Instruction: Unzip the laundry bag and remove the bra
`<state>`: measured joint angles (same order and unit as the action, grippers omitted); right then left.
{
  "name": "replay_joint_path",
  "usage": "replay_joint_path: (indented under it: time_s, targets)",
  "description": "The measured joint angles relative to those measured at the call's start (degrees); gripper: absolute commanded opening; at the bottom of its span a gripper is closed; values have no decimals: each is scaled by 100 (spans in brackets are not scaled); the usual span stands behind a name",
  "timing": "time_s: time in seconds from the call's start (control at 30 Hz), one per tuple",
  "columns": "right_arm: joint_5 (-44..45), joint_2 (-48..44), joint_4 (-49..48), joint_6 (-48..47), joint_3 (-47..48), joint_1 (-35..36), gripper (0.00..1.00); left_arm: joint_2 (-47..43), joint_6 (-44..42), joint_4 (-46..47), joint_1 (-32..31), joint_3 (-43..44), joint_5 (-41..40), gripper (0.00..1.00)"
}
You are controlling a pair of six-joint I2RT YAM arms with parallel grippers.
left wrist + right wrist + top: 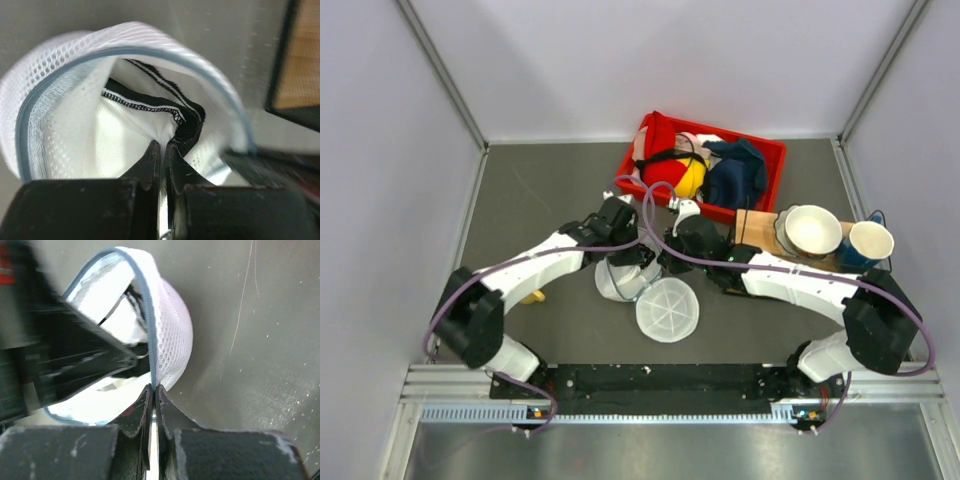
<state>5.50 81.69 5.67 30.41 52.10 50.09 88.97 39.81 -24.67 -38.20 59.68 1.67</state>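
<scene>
My left gripper has the bra within the bag's rim, so it should rise, carry the bra outward over the red bin's middle [702,166], then go down and let go of it.
The white mesh laundry bag [613,287] lies unzipped between my grippers, its second dome half with the spoked disc [667,310] flopped toward the near edge. In the left wrist view the bag's mouth [50,65] gapes, edged by the blue zip. Inside lies the bra [125,130], showing pale lining and black trim; no red shows. My left gripper [162,146] is shut on that pale lining inside the bag. My right gripper [154,388] is shut on the bag's blue zip rim [146,305], holding the mesh [174,335] up. In the top view both grippers [632,262] [665,262] meet over the bag.
A red bin [775,155] at the back holds a red-and-yellow cupped item [672,175], a navy cloth [735,175] and a pale cloth. A white bowl [812,230], a blue cup [870,242] and a wooden board [752,228] stand at right. A small yellow thing [532,296] lies by the left arm.
</scene>
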Motion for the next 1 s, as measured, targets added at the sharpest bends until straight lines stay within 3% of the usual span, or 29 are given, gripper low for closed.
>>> replay_joint_path:
  time_s: [0.17,0.33,0.53,0.7,1.0]
  targets:
    - [-11,13,-33,105,-37,-11,0,-1064,-361,-461,42,70,350,0]
    - [-79,26,-136,212,-76,-11,0,-1585,-511,-826,177,297,608,0]
    - [-142,-57,-481,328,-367,-11,0,-2164,-428,-942,883,511,1008,0]
    - [-216,-201,-562,374,-584,-11,0,-2435,39,-422,1775,579,1847,0]
    - [-256,-444,-667,426,-713,-11,0,-1965,1366,1316,1853,540,3331,0]
